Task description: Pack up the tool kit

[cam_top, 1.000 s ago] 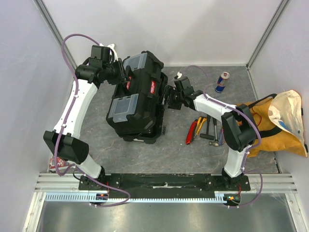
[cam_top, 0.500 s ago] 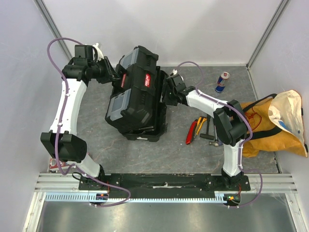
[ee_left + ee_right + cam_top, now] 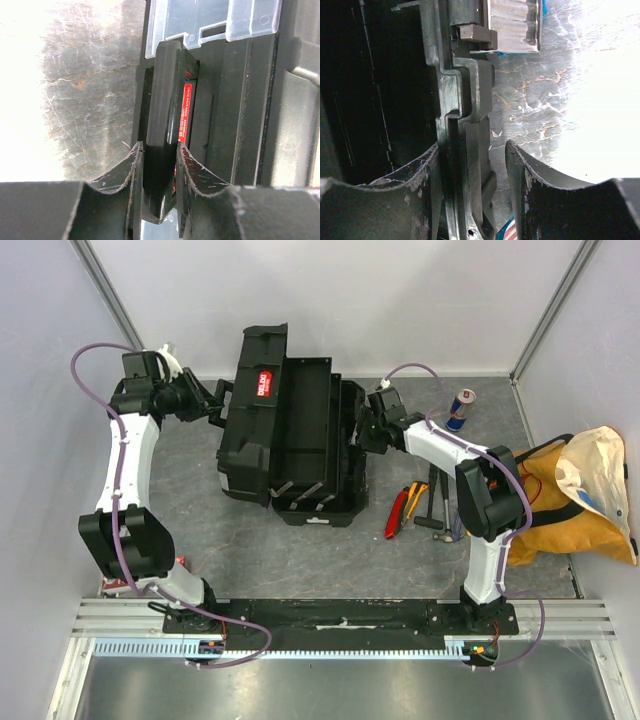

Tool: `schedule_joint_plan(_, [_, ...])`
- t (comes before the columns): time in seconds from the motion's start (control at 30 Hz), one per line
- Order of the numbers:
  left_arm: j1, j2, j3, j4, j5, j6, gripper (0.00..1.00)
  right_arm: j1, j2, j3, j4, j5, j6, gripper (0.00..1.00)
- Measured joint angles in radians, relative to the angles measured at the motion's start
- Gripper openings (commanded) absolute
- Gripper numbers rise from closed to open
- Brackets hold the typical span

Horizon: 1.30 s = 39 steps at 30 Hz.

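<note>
Because the lid still stands tipped up, I need to lower my left gripper toward the grey table, which lies below it, and release the carry handle [image 3: 165,100].
The black toolbox [image 3: 315,455] lies open on the grey table. Its lid [image 3: 250,435] stands tipped up on the left, the red label [image 3: 265,383] facing up. My left gripper [image 3: 220,402] is shut on the lid's black carry handle [image 3: 165,100], just below a clear organiser cover [image 3: 210,20]. My right gripper [image 3: 362,432] stands open astride the box's right rim [image 3: 470,100]. Its inner finger lies against the wall and the outer finger stands apart from it. The small hand tools [image 3: 418,506] lie loose on the table, to the right of the box.
A blue-silver drink can [image 3: 460,408] stands at the back right. A yellow-orange fabric bag [image 3: 585,495] lies along the right edge. White walls close in the table on the left, back and right.
My left gripper has swung the lid up and over to the left, so the box now lies open and flat. My right gripper has shifted to the right rim and its jaws have narrowed.
</note>
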Motion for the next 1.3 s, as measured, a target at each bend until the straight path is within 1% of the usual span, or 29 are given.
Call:
schedule_joint_plan(0.1, [0.018,-0.021,-0.079,0.066,0.011,0.000,0.03,-0.025,-0.007,-0.010,-0.002,-0.022,-0.011,0.55])
schedule_joint_plan(0.23, [0.034,-0.063,-0.186,0.171,0.029,0.001,0.14,-0.040,-0.011,-0.012,-0.010,-0.042,-0.019,0.55])
schedule_joint_plan(0.3, [0.044,-0.106,-0.278,0.269,0.037,-0.001,0.18,-0.047,-0.011,-0.012,-0.014,-0.056,-0.023,0.55])
schedule_joint_plan(0.37, [0.053,-0.152,-0.367,0.359,0.046,-0.005,0.23,-0.053,-0.013,-0.012,-0.021,-0.072,-0.026,0.55])
schedule_joint_plan(0.4, [0.057,-0.170,-0.403,0.399,0.052,-0.009,0.29,-0.056,-0.013,-0.012,-0.025,-0.079,-0.028,0.55])
schedule_joint_plan(0.47, [0.064,-0.189,-0.452,0.459,0.067,-0.016,0.44,-0.061,-0.014,-0.012,-0.029,-0.089,-0.032,0.55])
schedule_joint_plan(0.5, [0.068,-0.192,-0.469,0.484,0.072,-0.019,0.49,-0.063,-0.014,-0.012,-0.031,-0.091,-0.034,0.55])
schedule_joint_plan(0.57, [0.076,-0.193,-0.499,0.537,0.067,-0.019,0.63,-0.067,-0.015,-0.012,-0.036,-0.100,-0.038,0.55])
schedule_joint_plan(0.63, [0.087,-0.195,-0.525,0.578,0.057,-0.019,0.72,-0.076,-0.016,-0.012,-0.041,-0.109,-0.041,0.56])
schedule_joint_plan(0.7, [0.097,-0.203,-0.559,0.620,0.029,-0.021,0.76,-0.085,-0.016,-0.012,-0.044,-0.116,-0.042,0.56])
schedule_joint_plan(0.8, [0.102,-0.220,-0.586,0.643,-0.015,-0.019,0.77,-0.094,-0.016,-0.012,-0.044,-0.121,-0.042,0.56])
schedule_joint_plan(0.9, [0.105,-0.225,-0.590,0.661,-0.026,-0.019,0.77,-0.100,-0.016,-0.012,-0.045,-0.124,-0.042,0.56])
schedule_joint_plan(1.1, [0.112,-0.201,-0.610,0.733,0.006,-0.019,0.69,-0.103,-0.011,-0.012,-0.043,-0.134,-0.040,0.56])
schedule_joint_plan(1.2, [0.116,-0.170,-0.610,0.741,0.006,-0.018,0.65,-0.104,-0.001,-0.012,-0.039,-0.146,-0.039,0.56])
schedule_joint_plan(1.3, [0.119,-0.147,-0.610,0.736,-0.011,-0.012,0.63,-0.104,0.005,-0.012,-0.036,-0.154,-0.037,0.56])
